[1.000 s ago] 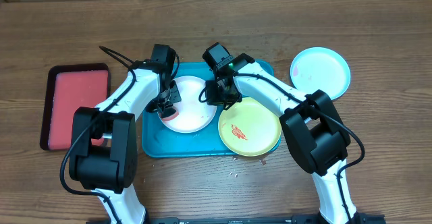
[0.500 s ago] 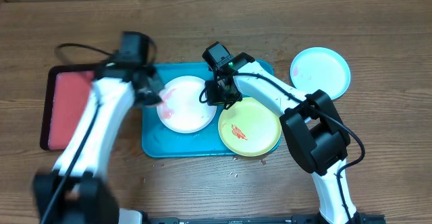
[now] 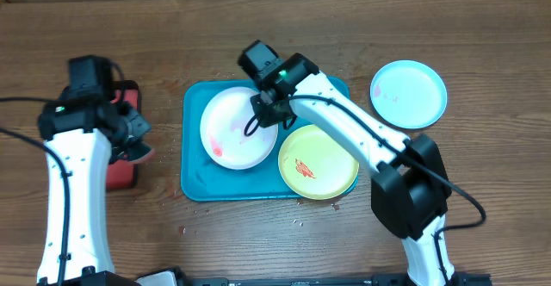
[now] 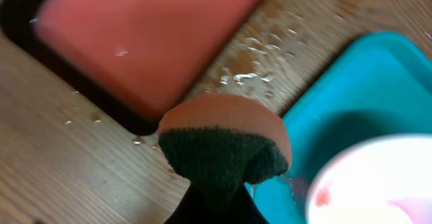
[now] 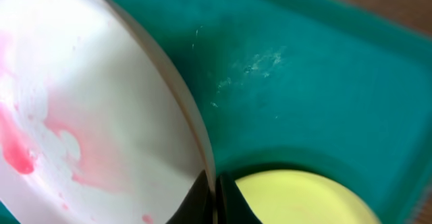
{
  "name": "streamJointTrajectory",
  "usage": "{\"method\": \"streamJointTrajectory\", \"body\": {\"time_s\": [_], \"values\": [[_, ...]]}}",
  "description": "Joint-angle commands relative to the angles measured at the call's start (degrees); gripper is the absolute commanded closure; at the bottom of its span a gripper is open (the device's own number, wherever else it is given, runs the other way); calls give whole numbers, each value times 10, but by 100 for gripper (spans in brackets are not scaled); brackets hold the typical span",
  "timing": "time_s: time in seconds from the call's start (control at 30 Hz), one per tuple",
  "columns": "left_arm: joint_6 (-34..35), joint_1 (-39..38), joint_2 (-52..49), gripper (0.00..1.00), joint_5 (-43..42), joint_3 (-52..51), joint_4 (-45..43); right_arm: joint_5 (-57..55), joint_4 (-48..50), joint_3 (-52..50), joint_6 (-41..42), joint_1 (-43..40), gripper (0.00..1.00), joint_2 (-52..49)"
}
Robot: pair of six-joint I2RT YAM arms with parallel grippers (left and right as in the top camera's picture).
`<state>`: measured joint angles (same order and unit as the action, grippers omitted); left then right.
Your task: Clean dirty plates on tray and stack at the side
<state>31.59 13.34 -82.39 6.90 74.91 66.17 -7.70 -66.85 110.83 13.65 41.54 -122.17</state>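
With one plate lying beside the tray, I will raise my right gripper, swing it right in the overhead view, and lower to release atop the light blue plate (image 3: 409, 94).
The white plate (image 3: 234, 133) with pink-red smears lies on the left half of the turquoise tray (image 3: 195, 181). My right gripper (image 3: 263, 107) is shut on its right rim, and the right wrist view shows the rim (image 5: 196, 143) between the jaws (image 5: 217, 196) and the plate tilted up. The yellow-green plate (image 3: 318, 162) with an orange smear sits at the tray's right. The light blue plate (image 3: 409, 94) lies on the table at the right. My left gripper (image 3: 136, 131) is shut on an orange and dark green sponge (image 4: 223, 140), near the red tray.
A dark-rimmed red tray (image 4: 155, 42) lies left of the turquoise tray (image 4: 351, 82), mostly hidden under my left arm in the overhead view (image 3: 126, 172). Water drops and crumbs lie on the wooden table (image 3: 301, 221) between and in front of the trays.
My left arm swung left with the sponge, from the white plate to the red tray. My right gripper moved slightly left and tipped the white plate up by its rim.
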Motion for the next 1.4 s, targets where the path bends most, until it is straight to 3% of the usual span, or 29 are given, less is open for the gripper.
{"method": "streamJointTrajectory", "body": {"time_s": [0.0, 0.27, 0.43, 0.7, 1.37], "values": [[8, 41, 1, 96, -7, -2, 3, -182, -28, 50, -41, 40, 96, 32], [17, 92, 1, 96, -13, -3, 11, -481, -106, 70, -54, 128, 96, 32], [17, 92, 0, 96, -12, -9, 12, -561, -115, 70, -121, 158, 96, 32], [17, 92, 0, 96, -12, -11, 11, -623, -113, 70, -124, 162, 96, 32], [17, 92, 0, 96, -12, -11, 10, -601, -92, 70, -126, 159, 96, 32]]}}
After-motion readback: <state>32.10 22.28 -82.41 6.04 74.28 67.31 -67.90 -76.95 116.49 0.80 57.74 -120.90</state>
